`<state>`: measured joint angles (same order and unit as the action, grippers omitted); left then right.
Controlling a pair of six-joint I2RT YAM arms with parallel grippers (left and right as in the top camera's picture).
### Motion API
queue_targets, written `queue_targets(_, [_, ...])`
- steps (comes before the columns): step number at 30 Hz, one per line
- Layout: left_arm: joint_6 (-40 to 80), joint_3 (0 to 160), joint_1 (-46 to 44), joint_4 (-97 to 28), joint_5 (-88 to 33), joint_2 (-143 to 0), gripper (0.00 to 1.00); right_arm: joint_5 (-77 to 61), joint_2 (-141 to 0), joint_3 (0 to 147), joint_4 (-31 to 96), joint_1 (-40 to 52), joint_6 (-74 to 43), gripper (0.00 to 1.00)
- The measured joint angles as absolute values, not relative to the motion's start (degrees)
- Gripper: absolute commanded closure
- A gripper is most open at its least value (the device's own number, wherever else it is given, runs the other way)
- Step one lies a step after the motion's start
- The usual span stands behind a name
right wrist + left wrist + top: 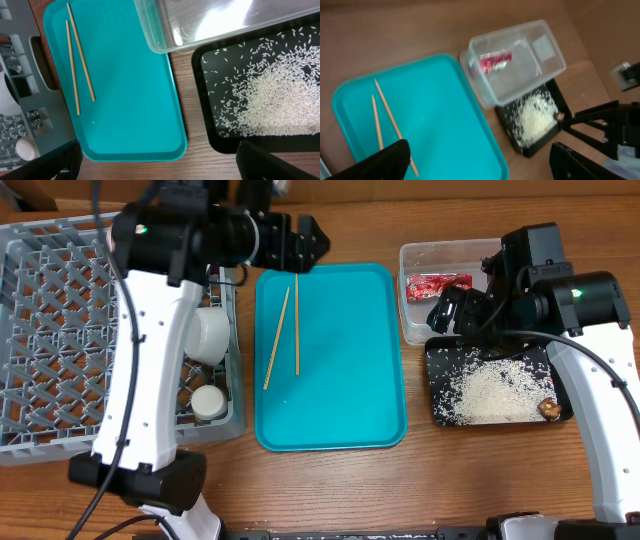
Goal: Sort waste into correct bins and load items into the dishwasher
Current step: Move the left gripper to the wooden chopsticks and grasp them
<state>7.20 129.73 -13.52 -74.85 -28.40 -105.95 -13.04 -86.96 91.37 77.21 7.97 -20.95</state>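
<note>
The robot's left gripper will next move down and to its left in the wrist view onto the tub-side chopstick's bare middle (297, 324) (394, 123), because the chopstick lies that way.
Two wooden chopsticks (285, 335) lie on the left part of the teal tray (340, 380); they also show in the left wrist view (392, 122) and the right wrist view (80, 60). The red-and-white wrapper (438, 285) lies in the clear tub (415, 320). Rice (495, 390) and a brown lump (548, 408) lie in the black tray (436, 380). Pale dishes (210, 335) and a small cup (210, 402) sit in the grey rack (60, 330). My left gripper (305, 245) is open and empty above the teal tray's far edge. My right gripper (450, 310) is open and empty over the tub and black tray.
The rack fills the table's left side, right against the teal tray. The clear tub and black tray stand close together to the right of the teal tray. Bare wood runs along the front edge.
</note>
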Motion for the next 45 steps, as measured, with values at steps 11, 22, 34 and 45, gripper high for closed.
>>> queue_targets(11, [23.81,129.69,-24.36,-84.03,-3.81,-122.58,0.31,-13.06,-86.96,91.37,77.19,7.97,-20.97,0.0])
queue_targets(22, [27.73,129.58,-24.23,-84.75,-0.3,-137.84,0.39,-13.06,-86.96,91.37,77.21,7.97,-20.97,0.0])
queue_targets(34, [29.43,129.58,-22.37,-82.3,3.14,-141.86,0.52,-13.04,-86.96,91.37,77.21,7.97,-20.97,0.0])
queue_targets(45, [27.92,128.99,-21.74,-79.44,4.16,-142.04,0.57,-13.04,-86.96,91.37,77.17,7.97,-20.97,0.0])
